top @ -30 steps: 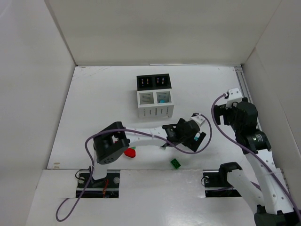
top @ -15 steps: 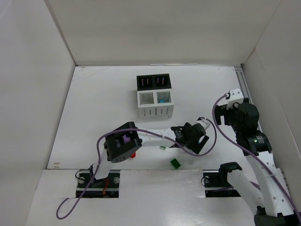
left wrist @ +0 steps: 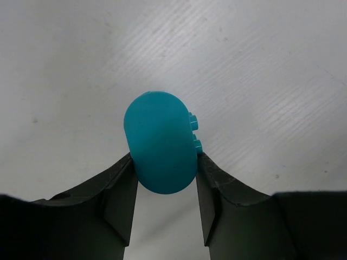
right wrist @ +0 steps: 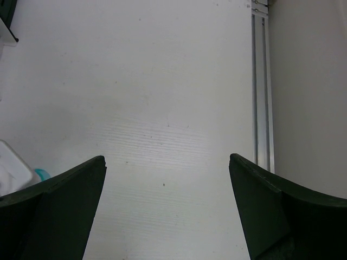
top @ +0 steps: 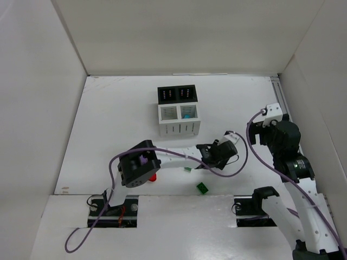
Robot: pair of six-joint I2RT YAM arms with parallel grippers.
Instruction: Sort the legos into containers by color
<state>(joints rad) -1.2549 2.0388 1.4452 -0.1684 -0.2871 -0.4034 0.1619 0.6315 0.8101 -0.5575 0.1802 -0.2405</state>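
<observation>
The white compartment with the matching cyan lego piece (top: 188,112) lies outward of my left gripper, so next I raise it, swing outward and release the teal lego there.
A rounded teal lego (left wrist: 160,143) with small studs on its right side is held up just off the white table. My left gripper (left wrist: 164,158) is shut on it, with both fingers pressed against its sides. In the top view the left gripper (top: 230,151) is low over the table, right of centre. The containers (top: 179,129) stand at the back middle, with a cyan piece (top: 186,115) in the right white compartment. A green lego (top: 202,188), a small pale green piece (top: 187,169) and a red lego (top: 153,177), partly under the left arm, lie near the front. My right gripper (right wrist: 167,160) is open over bare table.
The left arm (top: 162,158) stretches across the front of the table with its purple cable looping beside it. An aluminium rail (right wrist: 261,81) runs along the right edge by the white side wall. White walls enclose the table on three sides.
My left gripper's jaws have come together from wide open onto the teal lego. The left arm's elbow swung right. The right arm drifted slightly right and nearer.
</observation>
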